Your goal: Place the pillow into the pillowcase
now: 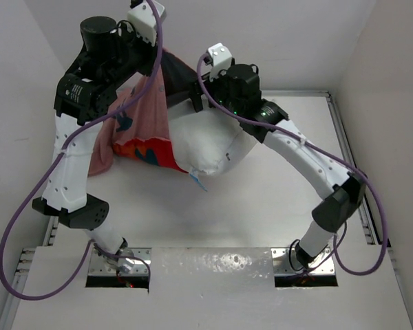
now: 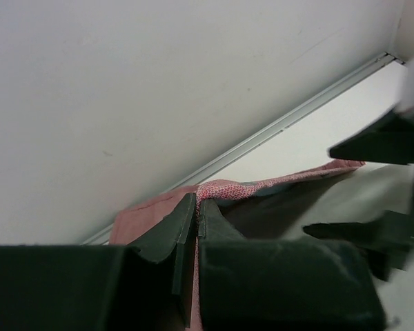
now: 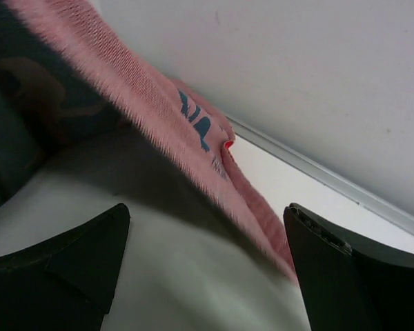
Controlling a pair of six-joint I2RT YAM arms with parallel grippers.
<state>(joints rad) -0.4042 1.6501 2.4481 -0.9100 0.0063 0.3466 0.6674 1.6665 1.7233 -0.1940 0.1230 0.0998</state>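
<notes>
My right gripper has the pillowcase's far edge slanting between its open fingers, so I will move the gripper down and toward the right in the top view onto that edge.
The pillowcase [image 1: 139, 117] hangs from my raised left gripper [image 1: 157, 65], its pinkish inner side out and its red printed part [image 1: 148, 150] low down. In the left wrist view the left gripper [image 2: 196, 205] is shut on the hem of the pillowcase [image 2: 262, 187]. The white pillow [image 1: 210, 143] lies partly inside the cover's mouth, bulging out to the right. My right gripper [image 1: 196, 100] stands open at that mouth. From the right wrist, its fingers [image 3: 345, 269] straddle the pillow [image 3: 159, 276] under the edge of the pillowcase [image 3: 159, 117], holding nothing.
White walls close in the table [image 1: 275, 199] at the back and sides. A metal rail [image 1: 351, 158] runs along the right edge. Both arm bases [image 1: 120, 265] sit on plates at the near edge.
</notes>
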